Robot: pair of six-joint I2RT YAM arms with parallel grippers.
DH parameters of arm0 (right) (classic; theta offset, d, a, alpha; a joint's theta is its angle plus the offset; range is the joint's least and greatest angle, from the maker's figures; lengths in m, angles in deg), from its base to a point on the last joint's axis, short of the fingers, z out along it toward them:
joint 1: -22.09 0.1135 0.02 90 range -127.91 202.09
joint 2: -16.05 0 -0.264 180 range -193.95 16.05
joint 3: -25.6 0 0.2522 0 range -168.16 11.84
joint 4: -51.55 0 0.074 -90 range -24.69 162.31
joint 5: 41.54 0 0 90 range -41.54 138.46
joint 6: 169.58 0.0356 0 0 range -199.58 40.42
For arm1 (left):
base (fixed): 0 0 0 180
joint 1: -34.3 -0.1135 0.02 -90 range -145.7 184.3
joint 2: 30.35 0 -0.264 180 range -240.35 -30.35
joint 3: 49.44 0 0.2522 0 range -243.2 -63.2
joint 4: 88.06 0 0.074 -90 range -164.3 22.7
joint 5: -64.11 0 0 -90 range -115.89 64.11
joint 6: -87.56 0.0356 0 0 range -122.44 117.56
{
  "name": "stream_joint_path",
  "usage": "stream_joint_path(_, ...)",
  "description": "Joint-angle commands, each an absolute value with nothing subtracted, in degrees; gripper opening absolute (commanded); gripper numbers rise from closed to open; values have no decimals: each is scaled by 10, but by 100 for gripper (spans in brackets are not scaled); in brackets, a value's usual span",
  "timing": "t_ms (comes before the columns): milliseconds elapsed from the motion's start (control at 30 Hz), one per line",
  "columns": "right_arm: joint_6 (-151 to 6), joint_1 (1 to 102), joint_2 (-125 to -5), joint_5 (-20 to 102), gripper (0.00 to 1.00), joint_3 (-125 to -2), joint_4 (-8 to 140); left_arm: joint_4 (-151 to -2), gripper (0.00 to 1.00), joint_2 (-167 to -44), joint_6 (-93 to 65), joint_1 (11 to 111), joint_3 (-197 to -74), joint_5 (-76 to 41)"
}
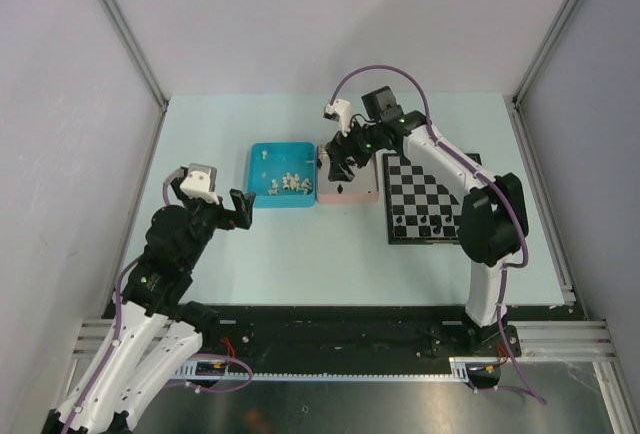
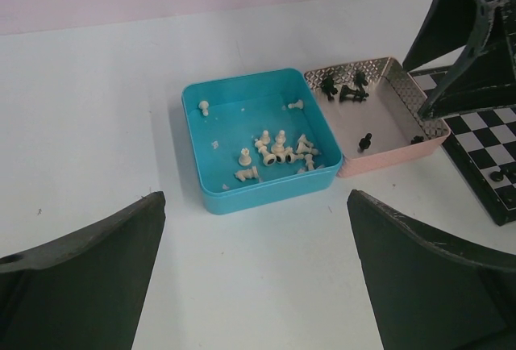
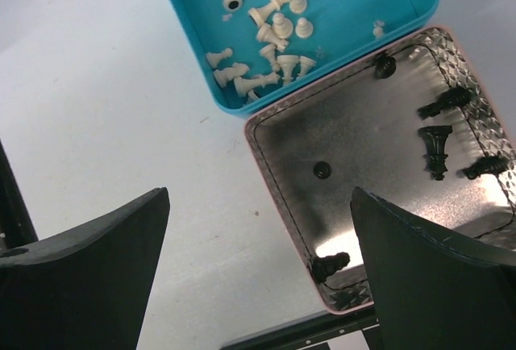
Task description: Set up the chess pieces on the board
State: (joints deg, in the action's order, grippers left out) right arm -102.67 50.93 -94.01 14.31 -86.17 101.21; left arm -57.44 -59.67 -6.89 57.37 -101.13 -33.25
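The fallen black piece off the pink tray's far side has the tray's bare bottom on either side, so the right gripper should next move outward and down into the tray, onto the piece.
The chessboard (image 1: 420,197) lies at the right with a few black pieces (image 1: 433,225) on its near rows; its corner shows in the left wrist view (image 2: 492,152). Several white pieces (image 3: 270,31) lie in the blue tray (image 1: 281,176). Several black pieces (image 3: 439,144) lie in the pink tray (image 1: 347,192). My right gripper (image 1: 338,164) is open and empty, hovering over the pink tray's near edge, with a fallen black piece (image 3: 330,265) between its fingers. My left gripper (image 1: 240,206) is open and empty over bare table left of the blue tray (image 2: 258,136).
The two trays stand side by side, touching, left of the board. The pink tray (image 3: 266,164) has a shiny metal floor. Grey walls and metal rails surround the pale table (image 1: 300,254).
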Motion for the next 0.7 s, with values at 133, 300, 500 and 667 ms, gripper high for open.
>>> stream_joint_path(133, -1022, 514, -977, 234, 100, -912, 1020, -594, 100, -595, -57, 571, -1010, -330)
stream_joint_path(300, -1003, 514, -1023, 276, 99, -940, 1008, -594, 100, -602, -56, 570, -1010, -332)
stream_joint_path(500, -1048, 502, -1095, 291, 67, -1012, 1039, -594, 100, -609, -55, 570, -1009, -334)
stream_joint_path(667, -1085, 494, -1127, 287, 47, -1043, 1056, -594, 100, -615, -53, 570, -1010, -333)
